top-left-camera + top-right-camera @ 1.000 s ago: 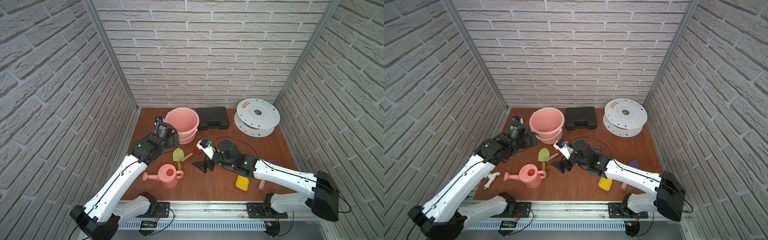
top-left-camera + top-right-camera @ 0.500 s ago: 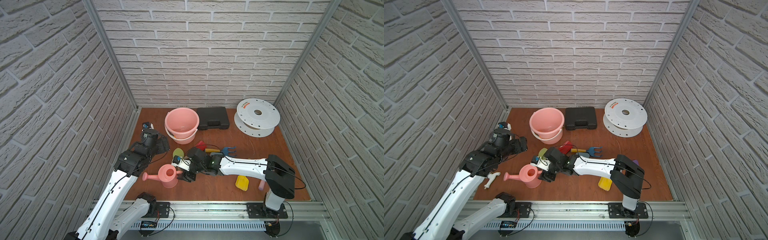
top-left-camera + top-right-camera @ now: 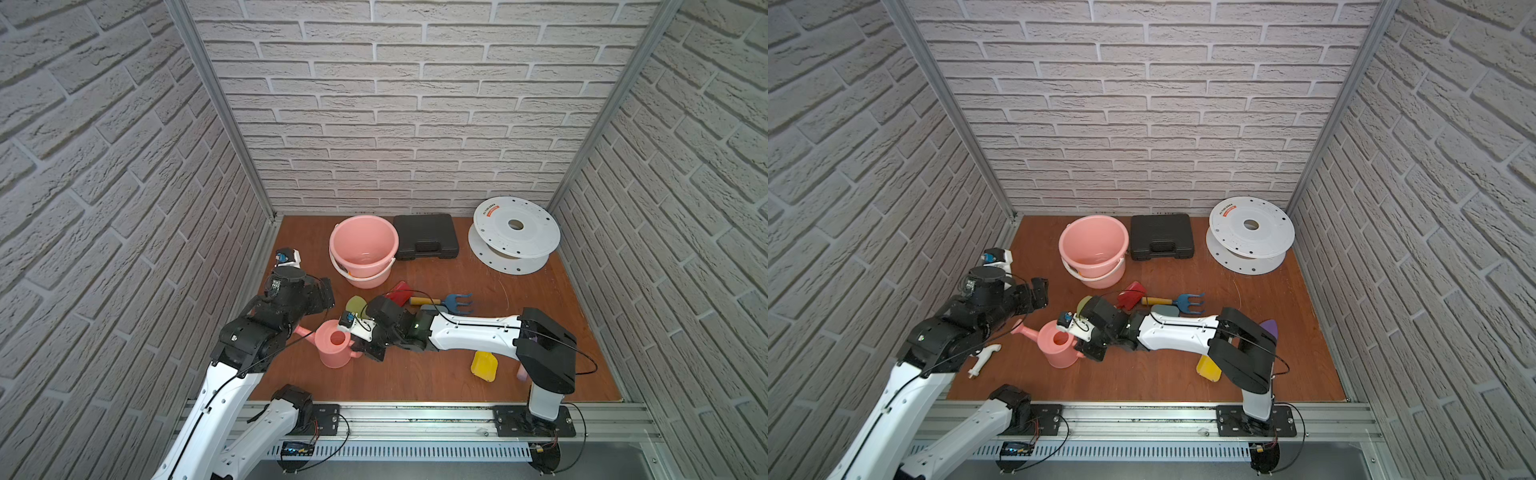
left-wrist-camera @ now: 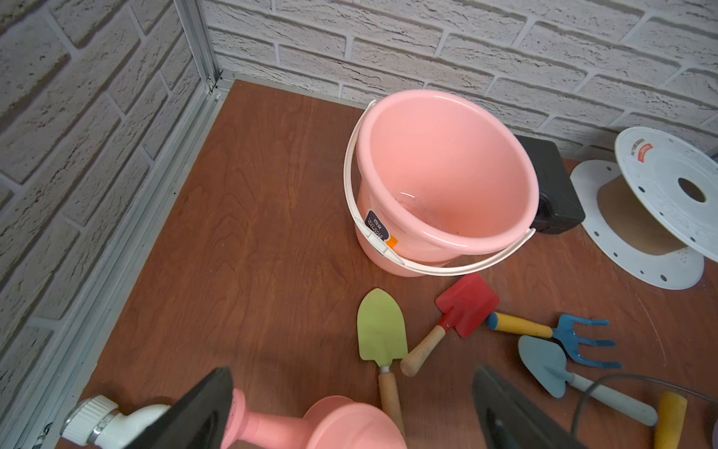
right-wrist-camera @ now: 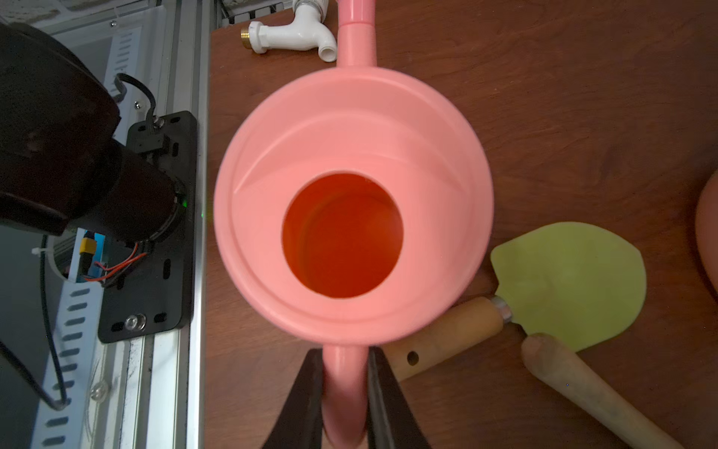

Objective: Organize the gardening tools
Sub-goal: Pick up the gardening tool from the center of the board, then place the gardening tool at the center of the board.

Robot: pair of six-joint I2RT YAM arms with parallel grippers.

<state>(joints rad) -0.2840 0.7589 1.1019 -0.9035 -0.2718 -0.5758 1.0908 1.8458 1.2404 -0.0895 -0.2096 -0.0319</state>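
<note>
I should turn my right gripper next, carry the watering can outward to the bare floor (image 3: 1047, 270) beside the pink bucket, its spout toward the back wall, and release.
The pink watering can (image 3: 334, 347) is held upright just off the wooden floor near the front left. My right gripper (image 5: 345, 373) is shut on its handle, one finger on each side. My left gripper (image 4: 349, 408) hangs open above and behind the can's spout, holding nothing. A green spade (image 4: 382, 330) lies just behind the can, its wooden handle beside the can's body. Further right lie a red spade (image 4: 466, 305), a blue rake (image 4: 575, 336) and a pale blue trowel (image 4: 544, 363). A yellow spade (image 3: 484, 365) and a purple tool (image 3: 1271, 328) lie by the right arm.
A pink bucket (image 3: 363, 249) stands at the back, with a black case (image 3: 426, 241) and a white reel (image 3: 515, 232) to its right. A white plastic tap (image 3: 982, 359) lies at the front left near the can's spout. Brick walls close in three sides.
My right arm swung left from the scattered tools to the watering can and shut on its handle. My left arm drew back from the bucket toward the front left, still open.
</note>
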